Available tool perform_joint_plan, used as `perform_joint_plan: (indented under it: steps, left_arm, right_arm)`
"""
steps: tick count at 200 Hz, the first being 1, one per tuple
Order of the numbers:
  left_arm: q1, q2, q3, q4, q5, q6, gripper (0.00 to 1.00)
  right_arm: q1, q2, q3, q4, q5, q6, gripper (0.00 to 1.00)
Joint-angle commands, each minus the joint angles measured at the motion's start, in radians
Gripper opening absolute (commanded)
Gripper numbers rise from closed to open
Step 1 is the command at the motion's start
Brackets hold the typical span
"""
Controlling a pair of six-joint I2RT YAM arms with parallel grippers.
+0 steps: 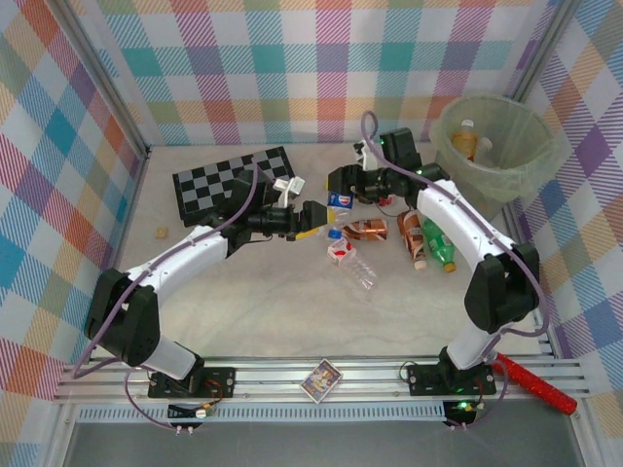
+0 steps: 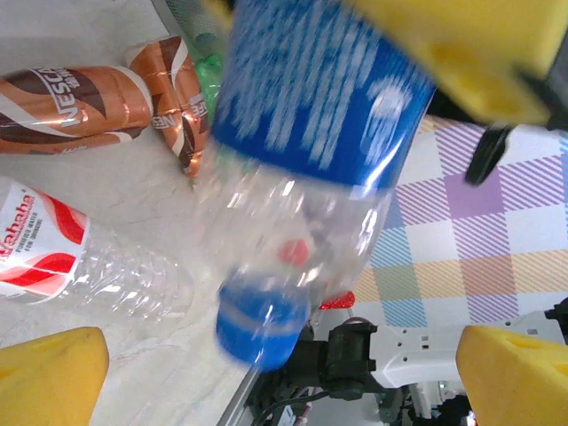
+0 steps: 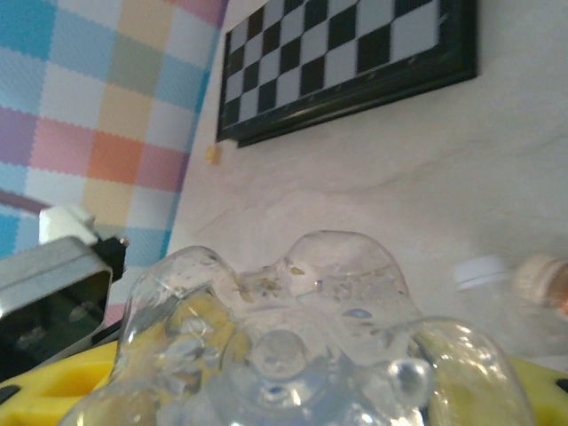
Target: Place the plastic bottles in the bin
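I will next lift the bottle with my right gripper, move it outward over the bin's opening [image 1: 490,136] and let it go, since the open fingers of my left gripper are clear of the bottle's cap.
A clear plastic bottle with a blue label [image 1: 340,201] and a blue cap [image 2: 262,328] hangs above the table's middle. My right gripper [image 1: 345,189] is shut on its body; its lumpy clear base [image 3: 302,337] sits between the yellow fingers [image 3: 62,390]. My left gripper [image 2: 284,382] is open, its yellow pads wide apart on either side of the cap and not touching it. On the table lie a clear bottle with a red-and-white label [image 1: 350,261], two brown bottles [image 1: 370,229], [image 1: 411,238] and a green one [image 1: 438,243]. The bin [image 1: 506,175] stands at the far right with bottles inside.
A black-and-grey chequered board [image 1: 229,180] lies at the back left. A small colourful card box [image 1: 321,377] rests on the front rail, and a red tool [image 1: 533,384] lies at the front right. Chequered walls close in the table on three sides.
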Motion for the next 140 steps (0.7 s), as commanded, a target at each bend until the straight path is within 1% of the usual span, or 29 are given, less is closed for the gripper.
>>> perform_joint_plan:
  steps: [1, 29, 54, 61, 99, 124, 140]
  left_arm:
    - [-0.005, -0.05, 0.013, -0.024, -0.033, 0.047, 1.0]
    - [-0.006, -0.047, -0.008, -0.002, -0.035, 0.04, 1.0]
    - [-0.006, -0.038, 0.0, -0.022, -0.033, 0.045, 1.0]
    - [-0.005, -0.038, 0.001, -0.022, -0.036, 0.045, 1.0]
    - [-0.006, -0.046, 0.0, -0.039, -0.052, 0.049, 1.0]
    - [-0.005, -0.06, -0.004, -0.058, -0.067, 0.054, 1.0]
    - [-0.005, -0.071, -0.011, -0.068, -0.078, 0.057, 1.0]
  right_arm:
    - [-0.043, -0.085, 0.117, -0.152, 0.137, -0.148, 0.51]
    - [-0.196, -0.108, 0.213, -0.212, 0.157, -0.187, 0.51]
    - [-0.328, -0.112, 0.316, -0.224, 0.239, -0.224, 0.5]
    - [-0.358, -0.109, 0.345, -0.224, 0.286, -0.233, 0.49]
    - [-0.474, -0.07, 0.439, -0.154, 0.533, -0.323, 0.49]
    - [-0.548, -0.026, 0.476, -0.1, 0.569, -0.313, 0.49]
    - [-0.574, 0.015, 0.513, -0.092, 0.595, -0.313, 0.49]
